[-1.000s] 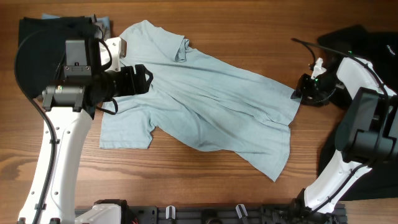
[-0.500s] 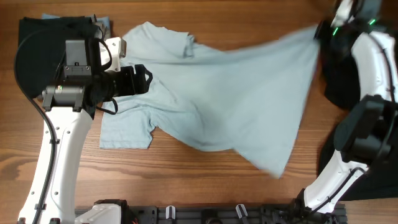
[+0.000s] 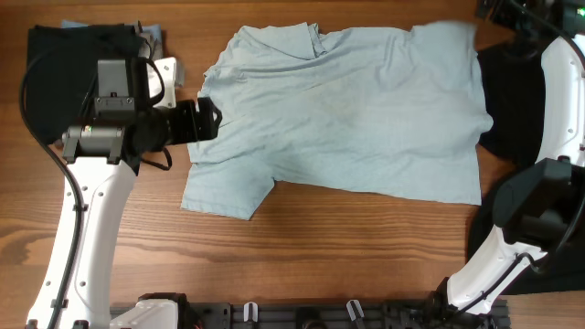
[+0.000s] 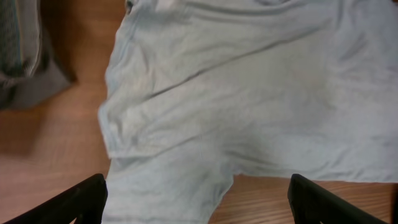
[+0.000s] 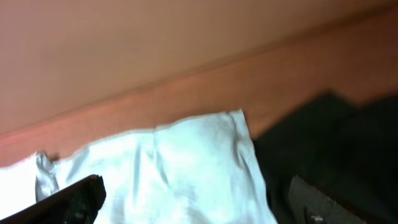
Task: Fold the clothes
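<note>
The left gripper lowers its open fingers backward next to pinch the sleeve's outer edge (image 3: 189, 177) (image 4: 113, 182), since that edge lies below and back from the gripper, exposed beside bare wood.
A large pale-blue T-shirt (image 3: 366, 110) lies spread out across the far half of the wooden table, collar toward the left and one sleeve (image 3: 224, 187) pointing to the front left. My left gripper (image 3: 216, 119) hovers at the shirt's left edge, and its fingers (image 4: 81, 202) stand wide apart above the sleeve (image 4: 174, 186), holding nothing. At the far right corner my right gripper (image 5: 202, 208) is open above the shirt's hem corner (image 5: 199, 155). That corner lies loose, partly over black fabric (image 5: 336, 143).
Black fabric (image 3: 512, 100) lies under and beside the shirt's right edge, with more (image 3: 548, 265) at the front right. A dark pile (image 3: 55, 64) with a grey-blue cloth (image 3: 155, 37) sits at the far left. A rack (image 3: 320, 315) lines the front edge.
My right gripper swung the shirt's hem up and across to the far right, then let go. The shirt went from a slanted heap to lying spread out. The left arm barely moved.
</note>
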Controlling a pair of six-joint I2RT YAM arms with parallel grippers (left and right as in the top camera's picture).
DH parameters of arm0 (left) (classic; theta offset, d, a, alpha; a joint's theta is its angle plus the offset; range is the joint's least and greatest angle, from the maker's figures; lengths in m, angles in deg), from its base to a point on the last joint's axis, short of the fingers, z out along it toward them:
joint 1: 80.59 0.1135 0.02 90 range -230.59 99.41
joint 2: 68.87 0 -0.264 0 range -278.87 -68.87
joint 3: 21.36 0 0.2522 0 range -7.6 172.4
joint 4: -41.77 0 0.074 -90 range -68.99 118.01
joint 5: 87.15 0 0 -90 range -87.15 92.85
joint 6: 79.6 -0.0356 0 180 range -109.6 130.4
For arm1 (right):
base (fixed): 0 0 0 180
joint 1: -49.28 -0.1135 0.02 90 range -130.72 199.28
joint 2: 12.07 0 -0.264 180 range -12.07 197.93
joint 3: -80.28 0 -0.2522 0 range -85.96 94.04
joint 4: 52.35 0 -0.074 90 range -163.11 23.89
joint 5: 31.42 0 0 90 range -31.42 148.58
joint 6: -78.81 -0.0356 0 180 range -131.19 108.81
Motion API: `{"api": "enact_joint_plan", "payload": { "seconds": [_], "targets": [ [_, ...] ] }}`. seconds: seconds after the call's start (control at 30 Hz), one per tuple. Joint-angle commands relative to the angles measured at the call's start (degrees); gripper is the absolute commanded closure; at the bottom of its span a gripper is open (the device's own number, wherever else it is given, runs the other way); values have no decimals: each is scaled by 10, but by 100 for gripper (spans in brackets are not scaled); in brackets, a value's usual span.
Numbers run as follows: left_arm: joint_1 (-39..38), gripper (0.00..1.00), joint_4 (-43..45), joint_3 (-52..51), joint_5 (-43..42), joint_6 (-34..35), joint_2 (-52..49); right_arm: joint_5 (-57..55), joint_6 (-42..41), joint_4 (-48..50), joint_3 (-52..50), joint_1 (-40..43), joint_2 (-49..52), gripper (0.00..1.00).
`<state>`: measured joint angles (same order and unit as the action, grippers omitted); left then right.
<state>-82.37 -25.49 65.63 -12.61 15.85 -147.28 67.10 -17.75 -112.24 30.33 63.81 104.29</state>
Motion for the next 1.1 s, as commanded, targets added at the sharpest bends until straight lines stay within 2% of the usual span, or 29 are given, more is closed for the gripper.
{"api": "enact_joint_plan", "payload": {
  "seconds": [0.0, 0.13, 0.27, 0.37, 0.53, 0.67, 0.87, 0.93, 0.97, 1.0, 1.03, 1.07],
  "targets": [
    [-1, 12, -43, -4, 32, -7, -3, 24, 2, -69, 0, 1, -21, 0],
    [-3, 18, -75, -36, 29, 0, -25, 106, 1, -155, 0, 1, -25, 0],
    [-2, 21, -51, -97, 40, 5, -56, 173, 2, -223, -9, 0, -25, 0],
    [1, 23, 13, -141, 62, 27, -90, 162, 2, -255, -21, -4, -24, 0],
    [2, 32, 110, -175, 102, 25, -163, 151, 2, -271, -52, -12, -23, 0],
    [2, 35, 140, -175, 141, 18, -217, 130, 10, -267, -90, -12, -23, 0],
    [2, 38, 139, -175, 141, 5, -268, 106, 10, -263, -141, -12, -23, 0],
    [2, 50, 142, -175, 141, 5, -271, 106, 10, -259, -156, -12, -23, 0],
    [2, 63, 142, -175, 141, 5, -271, 105, 8, -258, -162, -12, -23, 0],
    [2, 87, 141, -175, 141, 5, -270, 105, 6, -255, -168, -12, -24, 0],
    [2, 96, 140, -175, 141, 6, -269, 101, 6, -251, -170, -11, -24, 0],
    [2, 96, 135, -174, 140, 6, -269, 84, 6, -248, -170, -10, -23, 0]
  ]
}}
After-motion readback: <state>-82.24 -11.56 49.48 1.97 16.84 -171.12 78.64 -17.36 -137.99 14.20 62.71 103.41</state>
